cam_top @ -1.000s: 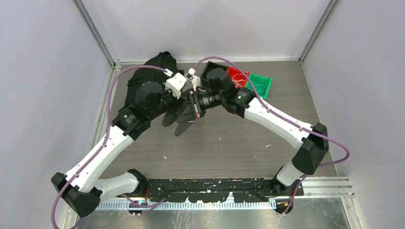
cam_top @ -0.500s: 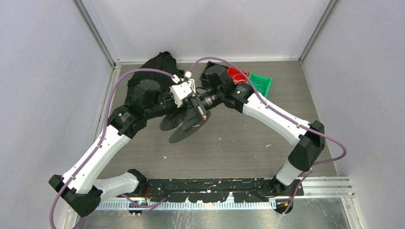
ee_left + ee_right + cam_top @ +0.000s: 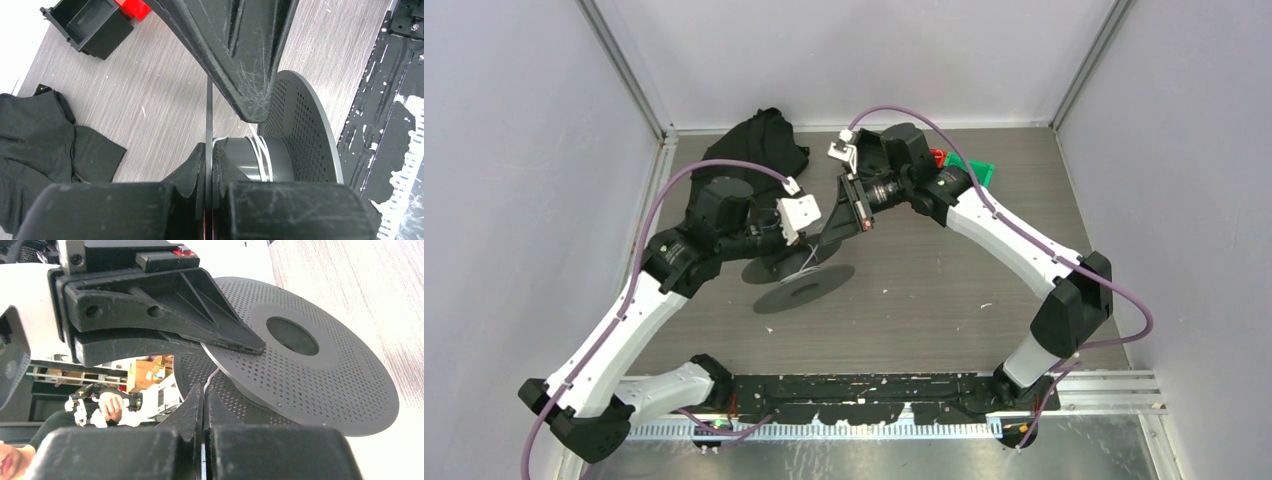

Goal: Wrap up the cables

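Bare tabletop before the green bin lies right of my left gripper in the top view, so next my left gripper will carry the spool (image 3: 804,287) there and release it.
A dark spool (image 3: 804,287) has two perforated flanges and a grey hub (image 3: 245,157). A thin white cable (image 3: 261,150) is wound in a few turns on the hub. My left gripper (image 3: 208,155) is shut on the edge of one flange and holds the spool well up above the table. It also shows in the top view (image 3: 792,252). My right gripper (image 3: 204,390) is shut on a strand of the white cable (image 3: 213,375) next to the spool's flange (image 3: 310,370). It sits just above the spool in the top view (image 3: 822,243).
A black cloth (image 3: 754,140) lies at the back left and also shows in the left wrist view (image 3: 40,140). A black bin (image 3: 90,25), a red bin (image 3: 936,157) and a green bin (image 3: 976,172) stand at the back right. The near rail (image 3: 874,385) carries the arm bases.
My left arm has brought the spool down and nearer, and its flanges now lie flatter. My right gripper has pulled back and up from the spool, still shut.
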Tool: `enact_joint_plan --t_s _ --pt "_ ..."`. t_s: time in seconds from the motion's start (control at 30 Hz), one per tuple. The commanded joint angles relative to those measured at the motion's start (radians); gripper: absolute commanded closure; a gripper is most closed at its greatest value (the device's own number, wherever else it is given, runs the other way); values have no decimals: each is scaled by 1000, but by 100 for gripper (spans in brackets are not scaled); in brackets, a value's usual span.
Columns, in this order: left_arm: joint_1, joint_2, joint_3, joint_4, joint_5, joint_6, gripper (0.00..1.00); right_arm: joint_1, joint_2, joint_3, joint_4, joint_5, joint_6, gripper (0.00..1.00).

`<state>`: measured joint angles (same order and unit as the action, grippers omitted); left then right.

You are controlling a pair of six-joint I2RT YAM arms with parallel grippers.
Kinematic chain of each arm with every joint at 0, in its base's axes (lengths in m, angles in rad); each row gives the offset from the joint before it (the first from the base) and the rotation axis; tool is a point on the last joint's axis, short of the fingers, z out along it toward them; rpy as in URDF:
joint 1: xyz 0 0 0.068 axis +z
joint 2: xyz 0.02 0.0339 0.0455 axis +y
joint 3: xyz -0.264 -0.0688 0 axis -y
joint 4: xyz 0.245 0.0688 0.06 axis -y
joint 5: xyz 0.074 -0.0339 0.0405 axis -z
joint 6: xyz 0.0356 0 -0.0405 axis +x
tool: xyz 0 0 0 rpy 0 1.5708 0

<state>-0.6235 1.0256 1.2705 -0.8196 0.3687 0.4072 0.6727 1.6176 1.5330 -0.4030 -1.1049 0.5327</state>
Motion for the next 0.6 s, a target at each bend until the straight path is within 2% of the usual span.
enact_joint_plan --t_s 0.0,0.2,0.47,0.57 --pt "-1 -38 5 33 38 8 100 11 -71 -14 73 -15 24 99" --pt "-1 -46 9 35 61 7 100 10 -73 -39 59 -7 2 99" --pt "0 -80 28 55 123 -7 100 11 -64 -68 -118 50 -191 99" --pt "2 -82 40 57 129 -17 100 10 -69 -82 -161 71 -248 93"
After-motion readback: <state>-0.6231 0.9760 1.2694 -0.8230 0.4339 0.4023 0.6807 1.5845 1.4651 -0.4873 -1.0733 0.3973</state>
